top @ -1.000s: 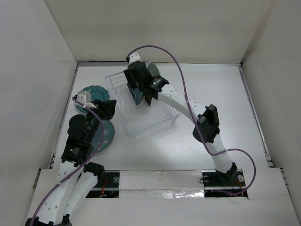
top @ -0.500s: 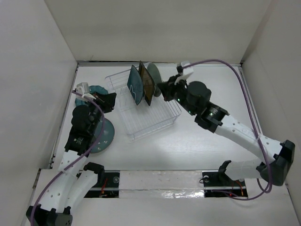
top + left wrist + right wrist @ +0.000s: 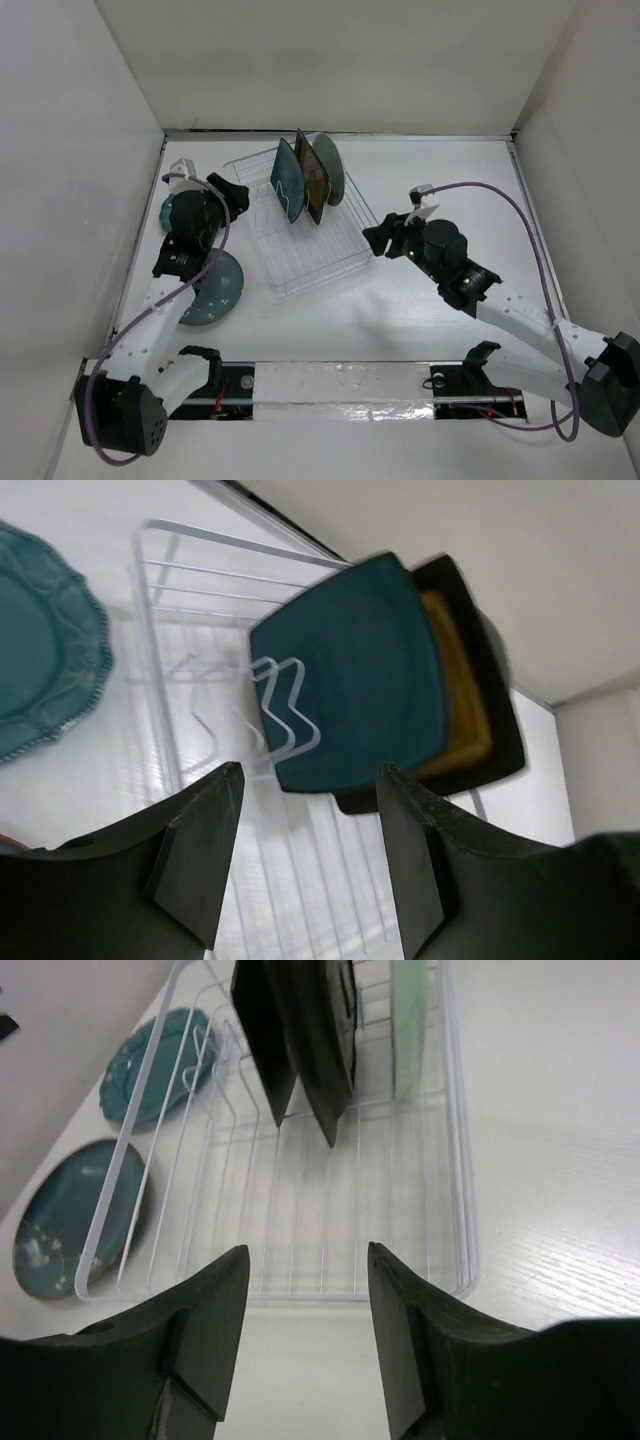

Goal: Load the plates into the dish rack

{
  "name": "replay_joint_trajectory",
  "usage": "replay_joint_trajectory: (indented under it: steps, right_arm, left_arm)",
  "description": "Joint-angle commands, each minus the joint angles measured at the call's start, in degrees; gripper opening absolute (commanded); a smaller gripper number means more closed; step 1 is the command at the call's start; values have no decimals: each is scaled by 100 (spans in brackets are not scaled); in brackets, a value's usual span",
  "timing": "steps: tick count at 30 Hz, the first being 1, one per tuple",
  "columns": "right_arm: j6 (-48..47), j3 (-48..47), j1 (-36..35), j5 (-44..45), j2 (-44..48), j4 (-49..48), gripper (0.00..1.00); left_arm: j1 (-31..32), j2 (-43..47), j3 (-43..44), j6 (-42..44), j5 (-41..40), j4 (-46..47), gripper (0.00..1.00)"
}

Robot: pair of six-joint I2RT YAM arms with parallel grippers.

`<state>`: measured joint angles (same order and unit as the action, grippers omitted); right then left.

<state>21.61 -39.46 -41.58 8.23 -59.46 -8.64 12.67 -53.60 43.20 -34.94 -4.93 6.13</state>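
My left gripper is above the scalloped teal plate [image 3: 168, 212], which lies flat below it and to its left in the top view, so it will move that way and down to the plate's rim on the wall side.
The clear dish rack [image 3: 325, 255] holds three plates upright at its far end: squarish dark teal [image 3: 287, 180], mustard-yellow [image 3: 312, 178], pale green [image 3: 331, 168]. The scalloped teal plate [image 3: 168, 212] lies flat left of the rack, partly under my left arm. The round teal-blue plate [image 3: 215, 288] lies nearer. My left gripper [image 3: 235, 192] is open and empty, over the rack's left edge. In the left wrist view it [image 3: 310, 770] faces the dark teal plate [image 3: 360, 675]. My right gripper [image 3: 375, 238] is open and empty beside the rack's near right corner; in the right wrist view [image 3: 308, 1250] it faces the rack [image 3: 300, 1220].
White walls enclose the white table [image 3: 450, 180] on the left, far and right sides. The near half of the rack has bare slots [image 3: 330, 1200]. The right arm's purple cable [image 3: 500, 200] loops over the right side of the table.
My right gripper has let go of the dark teal plate in the rack and drawn back to the near right. My left gripper has moved away from me, from the round plate toward the rack.
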Motion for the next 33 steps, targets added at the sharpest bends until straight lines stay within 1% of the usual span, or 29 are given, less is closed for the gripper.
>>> replay_joint_trajectory:
  steps: [1,2,3,4,8,9,10,11,14,19,21,23,26,27,30,33]
  right_arm:
    - [282,263,325,-400,329,-726,58]
    - [396,359,378,-462,391,-839,59]
    - [414,517,431,-602,522,-884,59]
    - [432,562,432,-681,576,-911,59]
    - [528,615,572,-779,795,-858,59]
    - [555,624,572,-779,822,-841,60]
    - [590,633,572,-779,848,-823,61]
    - [608,633,572,-779,857,-788,61]
    - [625,615,625,-744,857,-709,61]
    - [634,641,625,-779,893,-761,61]
    - [643,642,625,-718,849,-753,61]
    - [652,624,625,-735,805,-735,61]
    - [643,624,625,-770,787,-762,61]
    - [652,624,625,-761,770,-770,61]
    - [643,615,625,-779,743,-779,61]
    - [643,615,625,-753,743,-753,61]
  left_arm:
    - [-859,-508,269,-372,866,238,52]
    - [-1176,-580,207,-495,1367,387,52]
    - [-1736,-642,163,-610,1459,528,52]
    - [-1941,-686,154,-593,1512,538,52]
    - [-2452,-844,312,-119,1030,275,53]
    - [-2618,-940,338,-75,1081,222,53]
    - [-2994,-1176,329,-22,1186,222,54]
    - [-3189,-1309,312,-13,1422,231,53]
    - [-3752,-1861,250,101,1731,336,53]
    - [-3999,-2610,321,66,2171,521,54]
    - [-4070,-2725,294,40,2320,678,54]
    - [-4324,-2795,128,22,2513,984,55]
    - [-4536,-2936,-92,-136,2742,1328,56]
    - [-4536,-3032,-75,-145,2830,1355,56]
    - [-4536,-3480,162,-13,2813,1058,56]
    - [-4536,-3701,268,49,2848,1214,56]
